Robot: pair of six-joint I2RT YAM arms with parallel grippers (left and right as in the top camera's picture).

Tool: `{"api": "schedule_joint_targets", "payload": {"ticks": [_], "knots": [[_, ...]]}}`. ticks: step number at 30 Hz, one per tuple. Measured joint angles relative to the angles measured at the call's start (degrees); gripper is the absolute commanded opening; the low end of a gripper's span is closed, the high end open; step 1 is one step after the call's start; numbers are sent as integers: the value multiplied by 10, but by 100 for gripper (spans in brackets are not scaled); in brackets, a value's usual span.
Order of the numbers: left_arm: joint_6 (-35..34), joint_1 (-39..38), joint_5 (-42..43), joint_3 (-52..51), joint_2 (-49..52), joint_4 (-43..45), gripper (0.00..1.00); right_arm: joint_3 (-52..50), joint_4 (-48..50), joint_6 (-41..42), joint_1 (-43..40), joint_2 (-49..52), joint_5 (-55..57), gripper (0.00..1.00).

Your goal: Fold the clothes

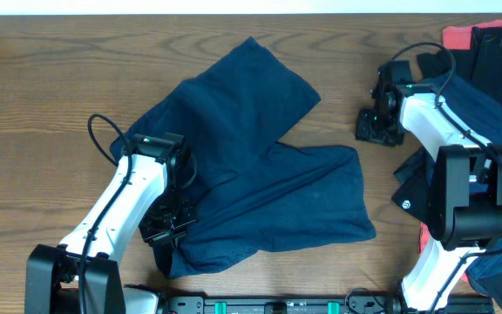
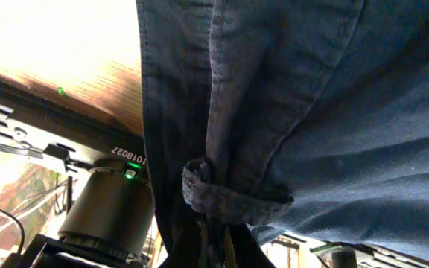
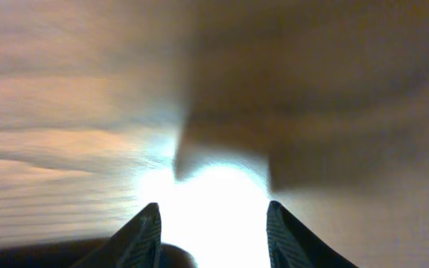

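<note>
My left gripper draws the garment's waistband outward toward the garment's middle [image 1: 212, 186] next, away from the table's close front edge, and releases it, as that middle lies outward of the gripper.
A navy garment [image 1: 260, 166] lies spread on the wooden table, one part reaching toward the back, another toward the right. My left gripper [image 1: 166, 228] sits at its front left corner, shut on a bunched hem of the navy cloth [image 2: 233, 195], which fills the left wrist view. My right gripper [image 1: 378, 128] is open and empty, close above bare wood [image 3: 214, 112] just right of the garment, its fingertips [image 3: 213, 216] apart with nothing between them.
A pile of navy, black and coral-red clothes [image 1: 495, 61] lies at the right edge, under and behind the right arm. The table's front edge and the arm bases [image 1: 277, 305] are close to the left gripper.
</note>
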Motion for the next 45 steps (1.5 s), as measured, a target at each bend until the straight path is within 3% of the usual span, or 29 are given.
{"api": "schedule_joint_targets", "payload": {"ticks": [7,18,34,37,38,40,45], "knots": [[-3,0,-3,0,0,10,6,40,83,-56,10,-19,-105,49],[-7,0,-5,0,0,17,6,41,181,-57,57,43,-197,50],[-7,0,-5,0,0,19,6,41,231,45,98,94,-202,50],[-7,0,-5,0,0,19,6,42,255,78,103,103,-196,39],[-7,0,-5,0,0,19,6,43,263,86,104,106,-192,31],[-7,0,-5,0,0,19,6,43,276,106,107,112,-187,3],[-8,0,-5,0,0,20,6,44,279,147,108,120,-165,1]]}}
